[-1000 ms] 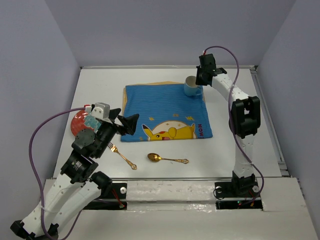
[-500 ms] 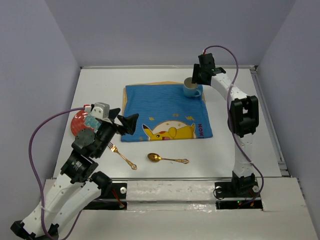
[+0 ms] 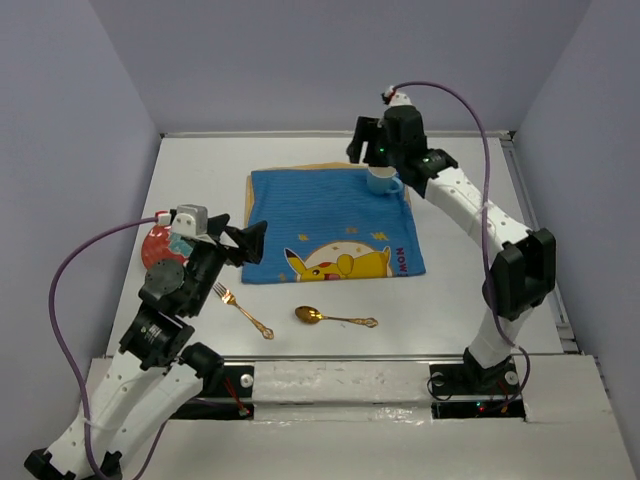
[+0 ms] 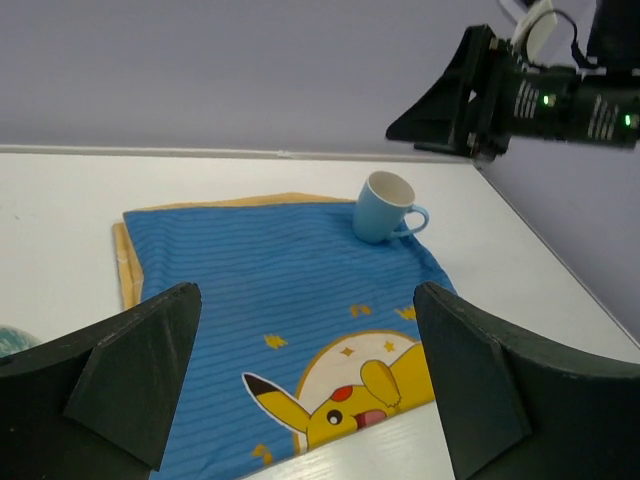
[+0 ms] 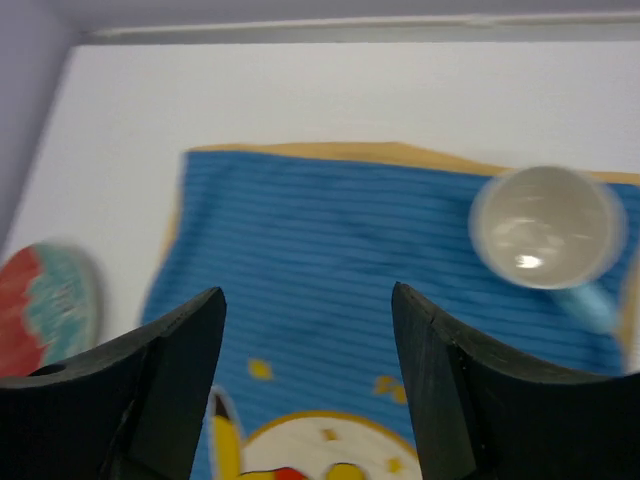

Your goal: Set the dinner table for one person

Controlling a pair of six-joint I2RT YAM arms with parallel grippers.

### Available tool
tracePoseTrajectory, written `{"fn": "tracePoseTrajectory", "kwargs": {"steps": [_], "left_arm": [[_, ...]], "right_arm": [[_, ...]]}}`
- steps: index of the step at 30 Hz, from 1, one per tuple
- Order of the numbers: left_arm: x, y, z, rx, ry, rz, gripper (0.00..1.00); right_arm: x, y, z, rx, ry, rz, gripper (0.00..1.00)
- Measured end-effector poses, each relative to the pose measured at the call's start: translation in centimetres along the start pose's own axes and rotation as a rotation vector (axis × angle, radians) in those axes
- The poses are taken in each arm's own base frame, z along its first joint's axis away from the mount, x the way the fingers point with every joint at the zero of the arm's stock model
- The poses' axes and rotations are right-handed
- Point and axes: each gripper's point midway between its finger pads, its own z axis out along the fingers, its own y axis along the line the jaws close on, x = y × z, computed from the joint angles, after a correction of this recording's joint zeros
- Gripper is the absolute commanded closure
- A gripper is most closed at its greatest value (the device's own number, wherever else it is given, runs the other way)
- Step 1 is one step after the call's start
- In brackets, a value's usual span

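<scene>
My right gripper swings across the mat (image 5: 330, 240) to the left in the top view, onto the plate's rim, next, since the plate lies off the mat.
The white dinner table (image 3: 200, 180) carries a blue cartoon placemat (image 3: 320, 215). A light blue mug (image 3: 382, 180) stands upright on the mat's far right corner, also in the left wrist view as the mug (image 4: 385, 208) and in the right wrist view as the mug (image 5: 545, 228). My right gripper (image 3: 362, 150) hangs open above the mat's far edge, left of the mug, holding nothing; between its fingers (image 5: 307, 300) I see only the mat (image 5: 330, 240). My left gripper (image 3: 248, 238) is open and empty at the mat's near left corner, its jaws (image 4: 305, 300) framing the mat (image 4: 270, 280).
A red and teal plate (image 3: 158, 243) lies left of the mat, partly behind my left wrist. A gold fork (image 3: 245, 312) and a gold spoon (image 3: 335, 318) lie on the table in front of the mat. Walls close in on three sides.
My right gripper has opened, let go of the mug and lifted away to the left. The mug stays standing on the mat's corner. My left arm has shifted only slightly.
</scene>
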Motion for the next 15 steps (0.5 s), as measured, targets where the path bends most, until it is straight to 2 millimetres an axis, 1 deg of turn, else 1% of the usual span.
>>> {"fn": "tracePoseTrajectory", "kwargs": {"steps": [1, 2, 3, 4, 5, 6, 7, 8, 9, 10, 12, 13, 15], "left_arm": [[-0.4, 0.4, -0.1, -0.019, -0.016, -0.007, 0.01], [-0.7, 0.7, -0.3, -0.034, -0.030, -0.014, 0.01], [-1.1, 1.0, -0.4, -0.049, -0.046, -0.022, 0.01], [-1.4, 1.2, -0.6, -0.061, -0.059, -0.027, 0.01], [-1.9, 1.6, -0.8, -0.082, -0.081, -0.035, 0.01], [-2.4, 2.0, -1.1, -0.100, -0.100, -0.040, 0.01], [-2.8, 2.2, -1.4, -0.112, -0.116, -0.044, 0.01], [-3.2, 2.6, -1.7, -0.130, -0.137, -0.050, 0.01], [-3.7, 2.9, -2.0, -0.146, -0.156, -0.054, 0.01], [-4.0, 3.2, -2.3, -0.162, -0.172, -0.057, 0.01], [-4.5, 3.9, -2.8, -0.192, -0.201, -0.063, 0.01], [-4.6, 4.1, -2.9, -0.201, -0.210, -0.064, 0.01], [-4.7, 4.5, -3.1, -0.217, -0.218, -0.064, 0.01]], "right_arm": [[0.4, 3.1, -0.8, -0.079, -0.016, 0.005, 0.30], [1.0, 5.8, -1.3, -0.147, -0.022, 0.017, 0.31], [2.2, 9.3, -1.7, -0.233, -0.016, 0.030, 0.33], [4.2, 13.4, -1.8, -0.325, 0.005, 0.038, 0.34], [5.4, 15.5, -1.6, -0.375, 0.018, 0.053, 0.35], [8.0, 18.3, -1.2, -0.433, 0.059, 0.059, 0.35], [10.3, 20.5, -0.7, -0.470, 0.096, 0.067, 0.36], [13.1, 22.7, 0.1, -0.506, 0.147, 0.072, 0.38], [15.4, 24.1, 0.7, -0.521, 0.186, 0.073, 0.39], [17.7, 25.3, 1.6, -0.527, 0.227, 0.085, 0.41], [21.8, 27.6, 3.6, -0.540, 0.287, 0.110, 0.41], [23.5, 28.0, 4.2, -0.537, 0.315, 0.118, 0.41], [25.9, 28.8, 5.4, -0.531, 0.357, 0.142, 0.41]]}}
